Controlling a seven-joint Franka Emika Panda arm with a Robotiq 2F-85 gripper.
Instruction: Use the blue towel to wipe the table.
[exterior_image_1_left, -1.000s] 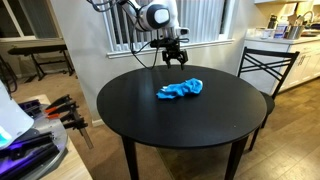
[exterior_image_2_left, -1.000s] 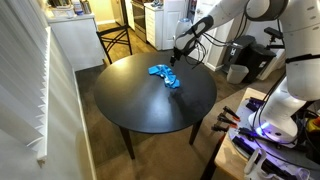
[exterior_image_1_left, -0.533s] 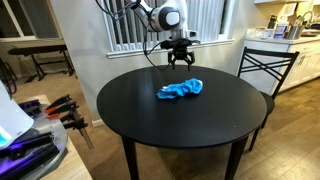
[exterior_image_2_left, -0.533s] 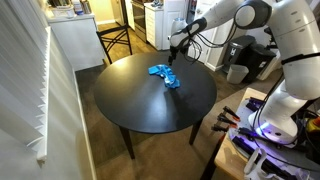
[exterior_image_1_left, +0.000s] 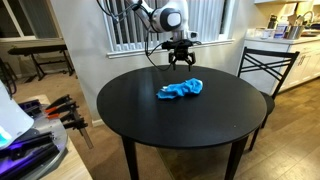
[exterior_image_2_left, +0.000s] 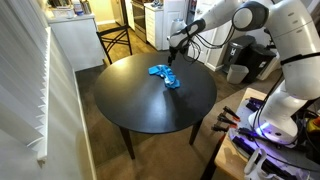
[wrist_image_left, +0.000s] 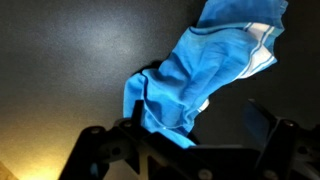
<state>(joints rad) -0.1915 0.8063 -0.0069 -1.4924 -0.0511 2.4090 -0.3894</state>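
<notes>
The gripper moves down onto the towel's crumpled middle (exterior_image_1_left: 183, 88) (wrist_image_left: 183, 92) next and closes on it, because the towel lies bunched in raised folds below my open fingers.
A crumpled blue towel (exterior_image_1_left: 180, 89) lies on the round black table (exterior_image_1_left: 170, 115), toward its far side; it also shows in an exterior view (exterior_image_2_left: 164, 75) and fills the upper right of the wrist view (wrist_image_left: 205, 65). My gripper (exterior_image_1_left: 181, 62) hangs above the table just behind the towel, also seen in an exterior view (exterior_image_2_left: 172, 59). Its fingers are spread and empty. In the wrist view the gripper (wrist_image_left: 195, 135) shows two dark fingers at the bottom, apart, with the towel's lower end between and beyond them.
A black metal chair (exterior_image_1_left: 265, 65) stands at the table's side. A folded stand (exterior_image_1_left: 40, 55) is by the window. Clamps and gear (exterior_image_1_left: 55, 110) sit on a bench close by. Kitchen cabinets (exterior_image_2_left: 75, 40) and my own arm's base (exterior_image_2_left: 285, 100) flank the table.
One second ago the gripper was higher and a bit to the side; it moved down and toward the towel's far end, then held still. The towel has not moved.
</notes>
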